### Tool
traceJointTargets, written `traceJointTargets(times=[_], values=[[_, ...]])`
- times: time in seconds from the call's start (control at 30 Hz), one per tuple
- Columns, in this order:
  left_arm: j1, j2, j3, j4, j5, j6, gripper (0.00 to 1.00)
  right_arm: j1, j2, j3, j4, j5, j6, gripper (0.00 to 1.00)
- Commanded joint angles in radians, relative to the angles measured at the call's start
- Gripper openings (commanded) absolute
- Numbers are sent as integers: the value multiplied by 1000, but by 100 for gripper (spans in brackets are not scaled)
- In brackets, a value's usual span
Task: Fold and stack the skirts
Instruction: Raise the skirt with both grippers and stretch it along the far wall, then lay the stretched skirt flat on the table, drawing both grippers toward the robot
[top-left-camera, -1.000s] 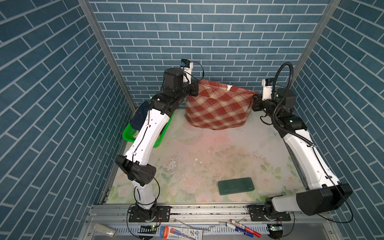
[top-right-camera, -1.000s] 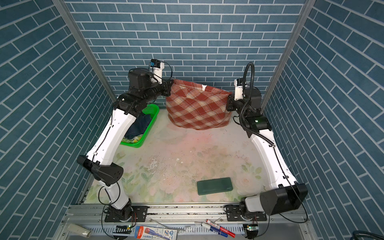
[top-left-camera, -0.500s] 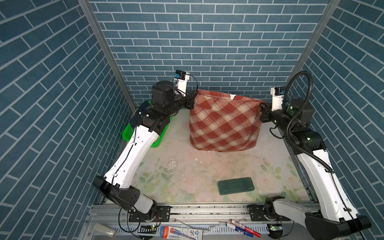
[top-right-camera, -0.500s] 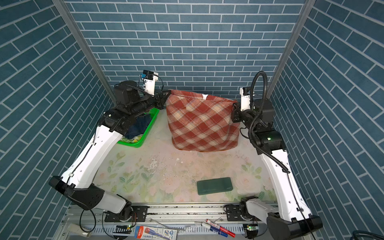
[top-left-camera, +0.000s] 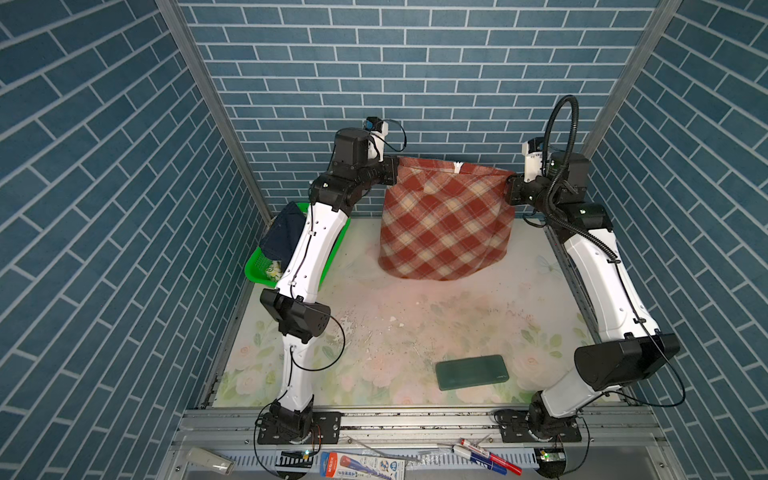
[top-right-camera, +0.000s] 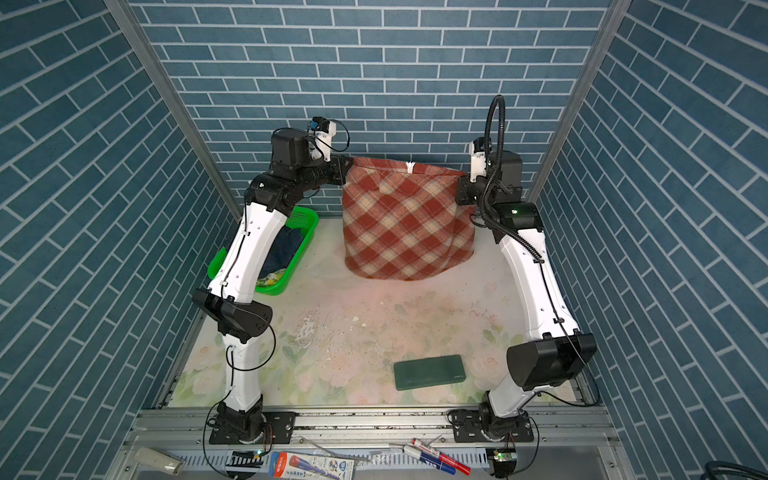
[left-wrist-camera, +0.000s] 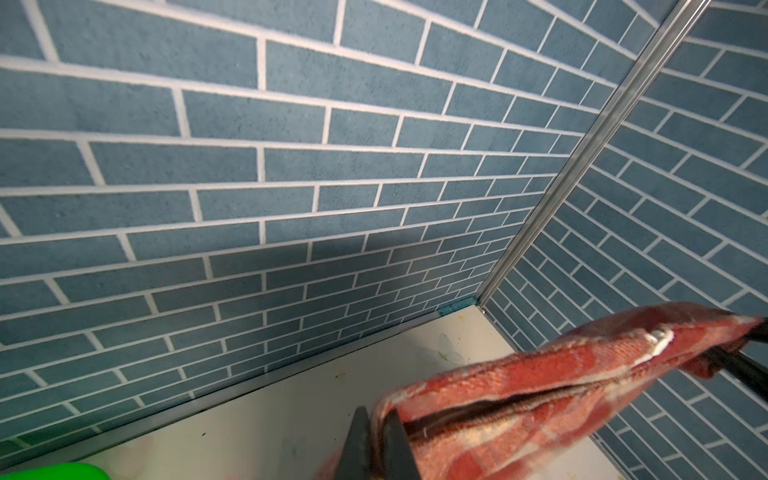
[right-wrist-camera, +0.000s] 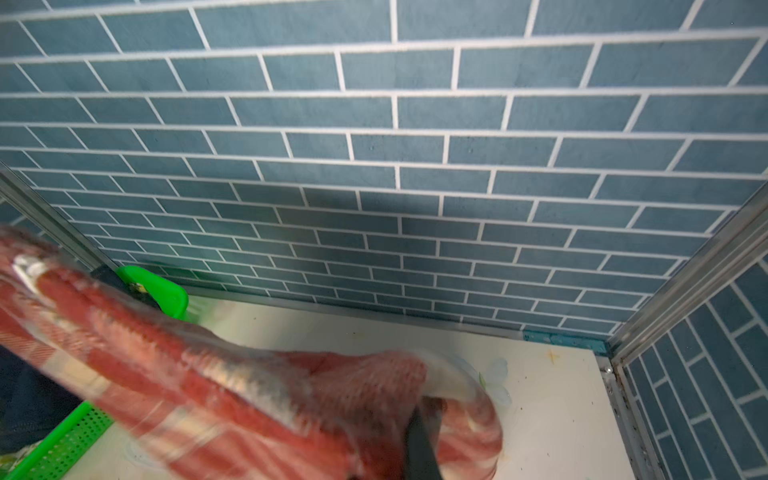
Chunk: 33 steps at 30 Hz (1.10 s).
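Note:
Next, my left gripper will lower and draw back the spread skirt's waist corner and release it there, since the clear tabletop lies below and back from my gripper.
The rust-red and cream plaid skirt (top-left-camera: 444, 224) (top-right-camera: 407, 224) hangs spread by its waistband in front of the back wall. My left gripper (top-left-camera: 395, 172) (top-right-camera: 347, 168) is shut on its left waist corner. In the left wrist view the gripper (left-wrist-camera: 376, 419) pinches the plaid skirt (left-wrist-camera: 561, 395) at its edge. My right gripper (top-left-camera: 509, 189) (top-right-camera: 459, 187) is shut on the right corner. The right wrist view shows that gripper (right-wrist-camera: 419, 415) buried in the blurred plaid skirt (right-wrist-camera: 249, 386). The denim skirt (top-left-camera: 284, 237) (top-right-camera: 286, 249) and the lemon-print skirt (top-left-camera: 272, 270) (top-right-camera: 274, 276) lie in the basket.
A green mesh basket (top-left-camera: 259, 270) (top-right-camera: 299, 216) stands at the back left, partly behind my left arm. A dark green slab (top-left-camera: 471, 371) (top-right-camera: 429, 371) lies flat near the front right. Pens and tools rest on the metal rail (top-left-camera: 415, 428) in front of the table.
Both arms swung the plaid skirt forward and lower half a second ago, then drew it back up toward the rear wall. Both grips stayed shut on it.

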Motion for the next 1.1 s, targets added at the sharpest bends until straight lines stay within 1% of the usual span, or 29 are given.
traceJointTargets(times=[0.0, 0.03, 0.07, 0.13, 0.17, 0.23, 0.27, 0.33, 0.37, 0.4, 0.43, 0.47, 0.5, 0.53, 0.57, 0.6, 0.63, 0.67, 0.73, 0.77, 0.83, 0.97, 1.07], values=[[27, -133, -38, -18, -34, -7, 0, -27, -107, 38, 4, 36, 5, 0], [23, -195, -171, 35, -41, -3, 0, -27, -143, -34, 22, 38, 7, 0], [20, -279, -361, 124, -54, -11, 0, -27, -192, -140, 60, 38, 13, 0], [20, -436, -741, 361, -62, -53, 0, -27, -287, -375, 153, 45, 47, 0], [20, -498, -920, 433, -76, -76, 0, -26, -332, -509, 201, 53, 68, 0], [20, -573, -1192, 572, -71, -136, 0, -27, -397, -743, 284, 81, 123, 0], [18, -599, -1319, 646, -67, -173, 0, -26, -425, -873, 341, 88, 170, 0], [19, -618, -1532, 771, -90, -247, 0, -25, -450, -1069, 433, 106, 259, 0], [17, -613, -1623, 829, -106, -281, 0, -25, -449, -1145, 459, 128, 305, 0], [16, -603, -1685, 864, -123, -314, 0, -27, -440, -1189, 461, 137, 336, 0], [12, -584, -1745, 908, -124, -341, 0, -25, -426, -1221, 458, 127, 359, 6], [7, -563, -1787, 931, -123, -354, 0, -26, -409, -1241, 439, 121, 383, 19], [0, -547, -1811, 930, -137, -369, 7, -27, -397, -1253, 422, 103, 399, 30], [-5, -534, -1837, 939, -139, -379, 17, -26, -387, -1265, 404, 78, 418, 43], [-6, -529, -1859, 947, -140, -390, 30, -26, -383, -1276, 390, 61, 442, 50], [-8, -531, -1879, 953, -152, -403, 38, -26, -384, -1285, 388, 35, 458, 54], [-10, -538, -1897, 963, -161, -409, 47, -26, -388, -1292, 387, 13, 476, 77], [-16, -546, -1901, 950, -176, -410, 52, -26, -392, -1292, 375, 9, 495, 83], [-39, -560, -1886, 890, -217, -384, 57, -26, -404, -1294, 361, 9, 527, 83], [-52, -564, -1876, 856, -242, -370, 58, -26, -405, -1296, 359, -22, 543, 83], [-67, -567, -1868, 826, -268, -358, 59, -25, -399, -1293, 355, -30, 572, 82], [-92, -576, -1864, 794, -313, -342, 60, -27, -346, -1273, 335, -70, 631, 70], [-125, -600, -1872, 763, -363, -324, 61, -27, -308, -1281, 335, -91, 672, 65]])
